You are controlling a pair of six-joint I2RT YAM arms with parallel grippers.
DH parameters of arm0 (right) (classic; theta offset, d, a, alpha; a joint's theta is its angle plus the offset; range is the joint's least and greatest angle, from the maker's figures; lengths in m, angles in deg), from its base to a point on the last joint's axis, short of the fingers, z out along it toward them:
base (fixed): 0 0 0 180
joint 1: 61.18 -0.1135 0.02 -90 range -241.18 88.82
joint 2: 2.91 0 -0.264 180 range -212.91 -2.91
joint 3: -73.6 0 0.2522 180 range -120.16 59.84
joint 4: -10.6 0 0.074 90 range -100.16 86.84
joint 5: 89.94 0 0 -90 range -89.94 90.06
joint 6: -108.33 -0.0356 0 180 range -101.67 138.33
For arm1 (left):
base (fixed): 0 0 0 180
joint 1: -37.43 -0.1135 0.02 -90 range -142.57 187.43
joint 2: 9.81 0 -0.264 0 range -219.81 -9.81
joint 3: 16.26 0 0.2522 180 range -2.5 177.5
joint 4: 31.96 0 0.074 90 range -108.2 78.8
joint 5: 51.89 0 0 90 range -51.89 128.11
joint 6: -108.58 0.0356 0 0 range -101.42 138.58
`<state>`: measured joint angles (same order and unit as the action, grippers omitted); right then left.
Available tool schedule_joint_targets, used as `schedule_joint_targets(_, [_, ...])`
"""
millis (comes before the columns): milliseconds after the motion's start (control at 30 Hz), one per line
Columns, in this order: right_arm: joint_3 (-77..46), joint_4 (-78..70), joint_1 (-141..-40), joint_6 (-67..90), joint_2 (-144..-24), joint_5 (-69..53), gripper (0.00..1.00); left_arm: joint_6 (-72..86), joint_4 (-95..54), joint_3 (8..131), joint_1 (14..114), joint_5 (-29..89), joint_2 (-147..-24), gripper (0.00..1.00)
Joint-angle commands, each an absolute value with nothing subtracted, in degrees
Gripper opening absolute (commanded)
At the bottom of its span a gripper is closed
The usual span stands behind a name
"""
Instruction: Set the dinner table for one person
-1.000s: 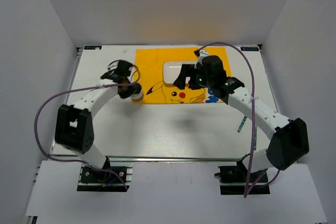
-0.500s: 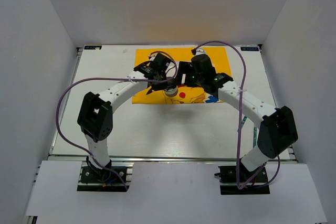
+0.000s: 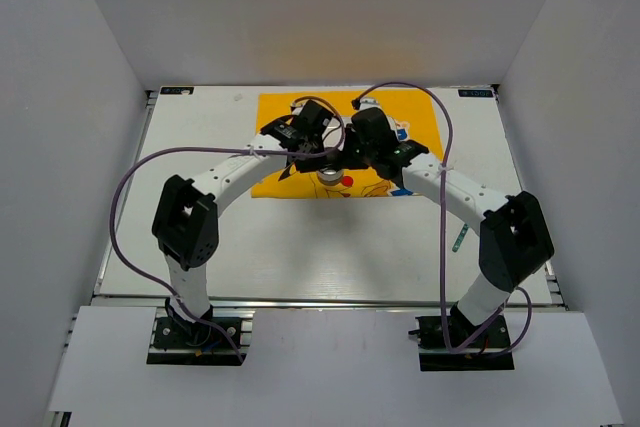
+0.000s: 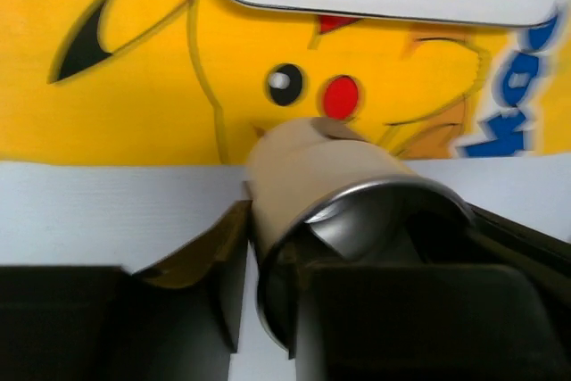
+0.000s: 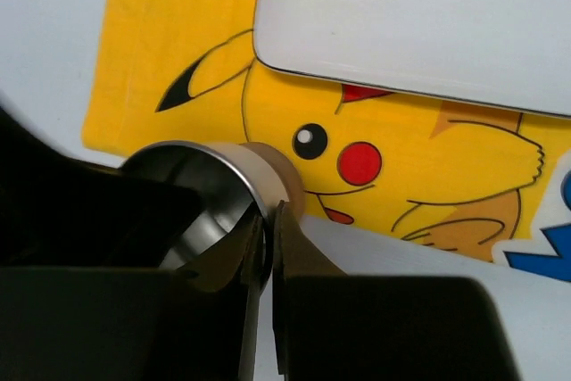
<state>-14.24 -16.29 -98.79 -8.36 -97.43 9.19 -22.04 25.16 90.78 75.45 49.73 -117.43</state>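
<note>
The cloth's far corner point(image 3: 412, 104) is bare, so my right gripper will carry the cup point(image 3: 328, 183) outward, to the right in the top view, and down onto that spot, then release it.
A metal cup point(image 3: 328, 183) with a beige outside and steel inside is held in the air over the front edge of the yellow cartoon cloth point(image 3: 275, 122) on the dinner table point(image 3: 300, 247). My left gripper point(image 4: 272, 247) straddles the cup's point(image 4: 330, 176) wall, one finger inside and one outside. A thin gap shows beside the outer finger, so it is open. My right gripper point(image 5: 269, 220) is shut on the cup's point(image 5: 210, 194) rim from the other side. Both grippers meet over the cup in the top view.
A white rectangular plate point(image 5: 410, 24) lies on the cloth just beyond the cup. A thin teal utensil point(image 3: 461, 237) lies on the table at the right, near the right arm. Grey-white panels wall the table on three sides.
The left arm carried the cup from the cloth's left edge to its front middle, then its jaws loosened. The right gripper came left and shut on the cup's rim.
</note>
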Motion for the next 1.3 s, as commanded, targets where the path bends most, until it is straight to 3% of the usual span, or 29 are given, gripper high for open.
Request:
schedule_joint_targets(0, [-16.3, -16.0, -97.2, -8.4, -98.1, 8.5, 0.0, -24.9, 21.9, 96.2, 74.8, 46.7, -115.1, 0.34])
schedule_joint_targets(67, [-18.0, -17.7, -96.8, -8.4, -98.7, 10.1, 0.0, -26.1, 23.3, 97.6, 74.3, 49.3, -115.0, 0.5])
schedule_joint_targets(100, [-18.7, -19.1, -96.2, -8.4, -99.3, 11.8, 0.0, -27.8, 25.6, 98.5, 74.3, 50.9, -114.7, 0.69])
schedule_joint_targets(267, [-23.5, -21.9, -91.4, -8.8, -102.0, 15.1, 0.0, -32.6, 31.5, 95.7, 73.1, 62.4, -107.9, 0.98])
schedule_joint_targets(400, [-33.4, -24.5, -84.2, -6.1, -109.1, 16.0, 0.0, -31.8, 34.2, 90.4, 72.6, 66.7, -100.7, 0.98])
schedule_joint_targets(567, [-59.3, -33.3, -76.7, -1.4, -127.1, 15.3, 0.0, -25.6, 31.9, 76.2, 72.6, 64.5, -91.8, 0.98])
schedule_joint_targets(767, [-79.0, -34.1, -69.5, 1.0, -141.2, 11.6, 0.0, -20.2, 27.0, 65.4, 72.6, 63.9, -85.7, 0.98])
schedule_joint_targets(1267, [-80.0, -25.7, -63.7, -1.7, -150.0, 3.1, 0.0, -18.9, 25.9, 63.2, 72.6, 61.7, -88.6, 0.98])
